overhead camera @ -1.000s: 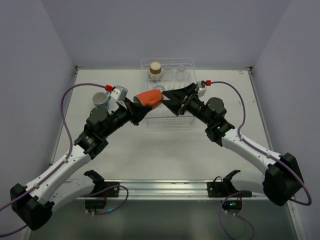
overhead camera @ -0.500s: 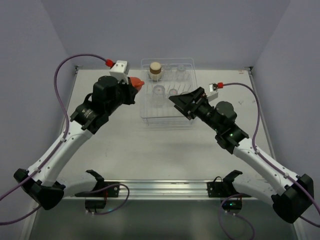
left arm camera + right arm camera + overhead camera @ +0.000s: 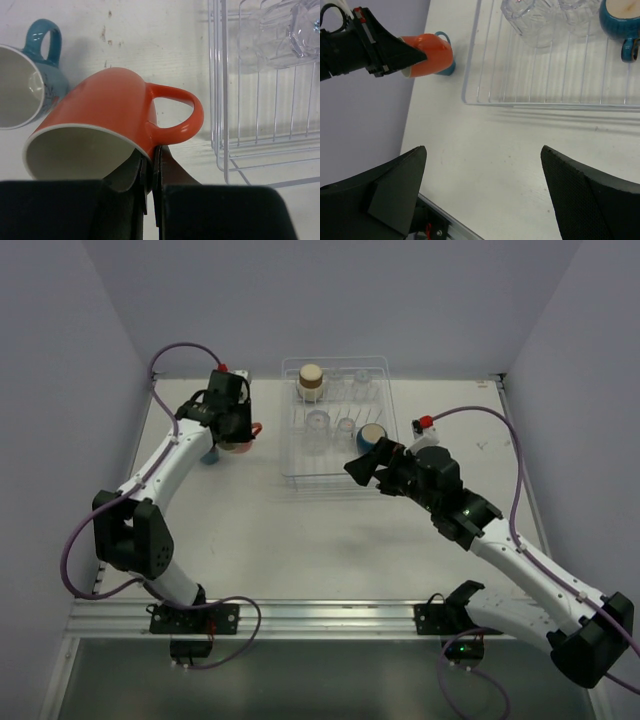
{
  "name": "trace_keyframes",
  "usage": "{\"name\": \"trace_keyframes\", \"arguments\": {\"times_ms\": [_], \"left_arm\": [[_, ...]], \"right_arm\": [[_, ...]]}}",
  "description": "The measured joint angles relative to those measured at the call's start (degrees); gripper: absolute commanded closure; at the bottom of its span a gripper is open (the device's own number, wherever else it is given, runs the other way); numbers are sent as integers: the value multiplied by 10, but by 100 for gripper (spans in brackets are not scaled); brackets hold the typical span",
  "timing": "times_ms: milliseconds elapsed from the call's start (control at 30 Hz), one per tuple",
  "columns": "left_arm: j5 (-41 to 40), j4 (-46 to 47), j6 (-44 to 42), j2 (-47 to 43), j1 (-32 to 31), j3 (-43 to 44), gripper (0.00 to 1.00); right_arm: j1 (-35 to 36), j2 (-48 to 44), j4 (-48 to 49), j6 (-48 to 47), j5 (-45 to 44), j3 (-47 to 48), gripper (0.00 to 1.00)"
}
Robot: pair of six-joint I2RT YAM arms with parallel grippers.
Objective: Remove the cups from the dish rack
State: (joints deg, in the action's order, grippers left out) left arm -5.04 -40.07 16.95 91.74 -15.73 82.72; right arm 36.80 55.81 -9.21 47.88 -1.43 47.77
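Observation:
The spot on the bare table between the blue mug and the dish rack is clear, so my left gripper lowers the orange mug (image 3: 241,446) there next.
My left gripper (image 3: 151,155) is shut on the rim of an orange mug (image 3: 110,115), one finger inside the mouth and one outside by the handle. The mug (image 3: 241,446) is tilted low over the table, left of the dish rack (image 3: 290,472). A blue mug (image 3: 52,87) stands right beside it. In the rack are another blue mug (image 3: 372,436), several clear tumblers (image 3: 318,423) and a brown cup (image 3: 311,381) at the back. Wide open and holding nothing, my right gripper (image 3: 362,462) hovers at the rack's near right corner.
Grey walls close the table in on the left, back and right. The left wall is close to the two mugs (image 3: 427,60). A metal rail (image 3: 320,615) with the arm bases runs along the near edge.
Both grippers met at the orange mug above the rack. The left arm has since swung it left and down beside the blue mug. The right gripper opened and drew back.

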Motion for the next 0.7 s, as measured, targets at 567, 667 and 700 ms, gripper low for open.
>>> {"name": "trace_keyframes", "arguments": {"times_ms": [567,667,700], "left_arm": [[23,1,4,135,22,31,100],[17,1,3,153,23,49,96],[15,1,1,160,23,56,92]], "right_arm": [[10,46,-69,-78,-57,46,1],[10,55,-78,-91,-68,59,1],[10,60,-82,-96,-70,64,1]]}}
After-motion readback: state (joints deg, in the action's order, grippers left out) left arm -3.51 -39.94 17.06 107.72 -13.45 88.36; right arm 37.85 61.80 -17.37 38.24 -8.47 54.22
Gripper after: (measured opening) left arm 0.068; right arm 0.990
